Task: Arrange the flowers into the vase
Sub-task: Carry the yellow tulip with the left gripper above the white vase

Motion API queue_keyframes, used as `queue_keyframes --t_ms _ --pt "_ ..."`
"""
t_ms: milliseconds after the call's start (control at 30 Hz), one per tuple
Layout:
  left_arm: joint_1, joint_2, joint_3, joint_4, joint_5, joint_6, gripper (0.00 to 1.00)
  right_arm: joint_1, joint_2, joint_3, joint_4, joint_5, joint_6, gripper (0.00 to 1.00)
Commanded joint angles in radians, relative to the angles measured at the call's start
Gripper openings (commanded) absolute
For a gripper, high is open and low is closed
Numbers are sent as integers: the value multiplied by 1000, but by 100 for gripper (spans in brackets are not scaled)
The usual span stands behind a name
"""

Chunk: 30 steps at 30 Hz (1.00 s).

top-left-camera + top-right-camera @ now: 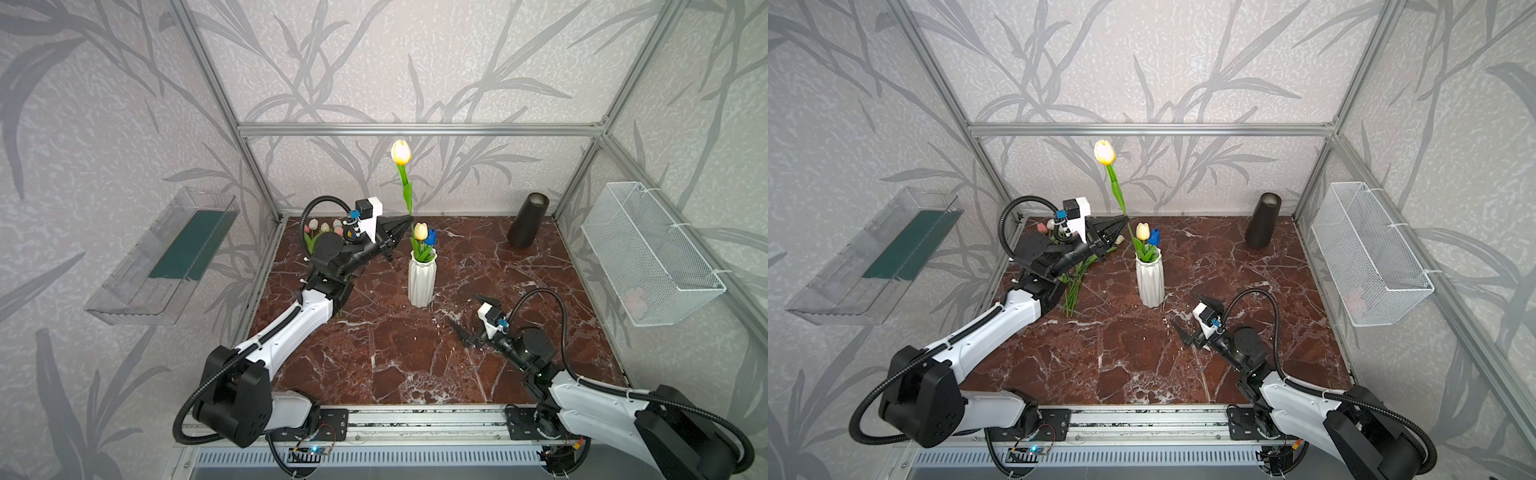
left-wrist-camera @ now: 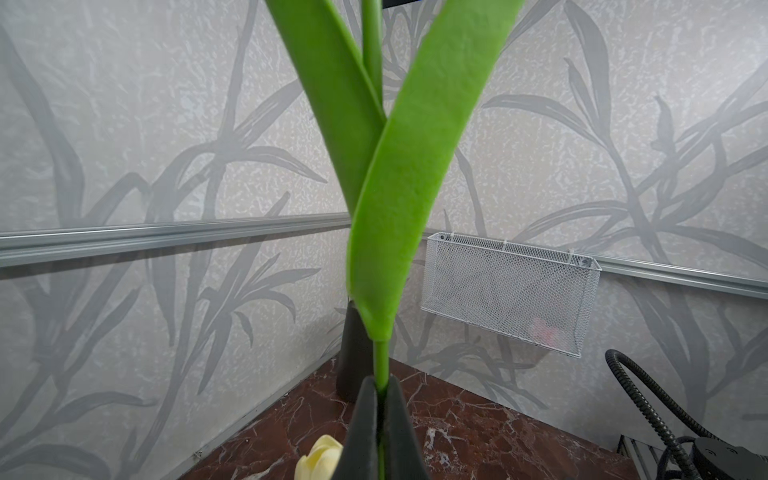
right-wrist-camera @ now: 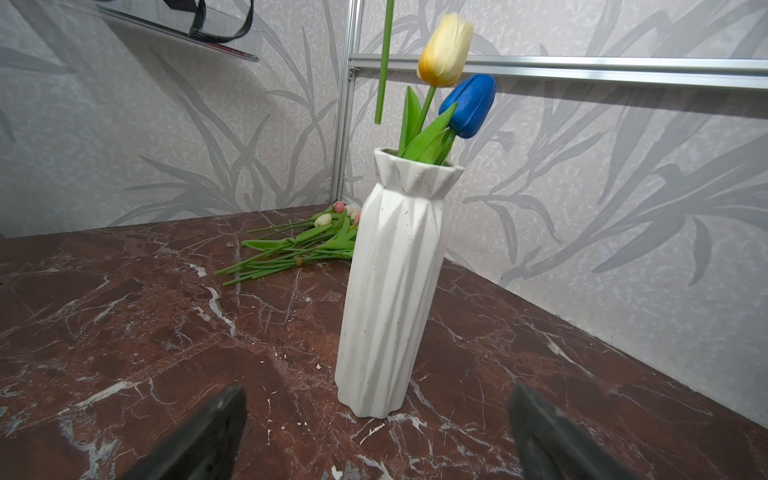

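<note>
The stem end is above the vase's rim, so next I will move my left gripper toward the vase and then down, to put the stem into the vase's opening (image 1: 422, 256) and let go of it.
A white ribbed vase (image 1: 421, 278) (image 3: 392, 282) stands mid-table and holds a yellow tulip (image 1: 420, 231) and a blue tulip (image 1: 431, 236). My left gripper (image 1: 409, 218) (image 2: 381, 386) is shut on the stem (image 2: 381, 361) of another yellow tulip, whose head (image 1: 401, 152) (image 1: 1104, 152) stands high above. Its lower stem end (image 3: 378, 116) hangs just above and beside the vase rim. More flowers (image 1: 1073, 286) (image 3: 299, 245) lie in a pile at the back left, partly hidden by the left arm. My right gripper (image 1: 464, 309) is open in front of the vase, with nothing between its fingers (image 3: 224, 415).
A black cylinder (image 1: 528, 220) stands at the back right corner. A white wire basket (image 1: 648, 253) hangs on the right wall and a clear shelf (image 1: 166, 257) on the left wall. Aluminium frame posts edge the marble table (image 1: 395, 365).
</note>
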Motion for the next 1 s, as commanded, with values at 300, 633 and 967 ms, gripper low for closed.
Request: queue_keyframes --t_ms 300,633,967 --pt "-15 89 33 86 12 19 0 7 -37 4 13 -5 -14 98" --pt "-30 73 4 -57 10 121 0 7 -20 8 18 -6 -14 98" --pt "-44 55 -72 -116 -12 189 0 7 0 13 29 -12 -13 98"
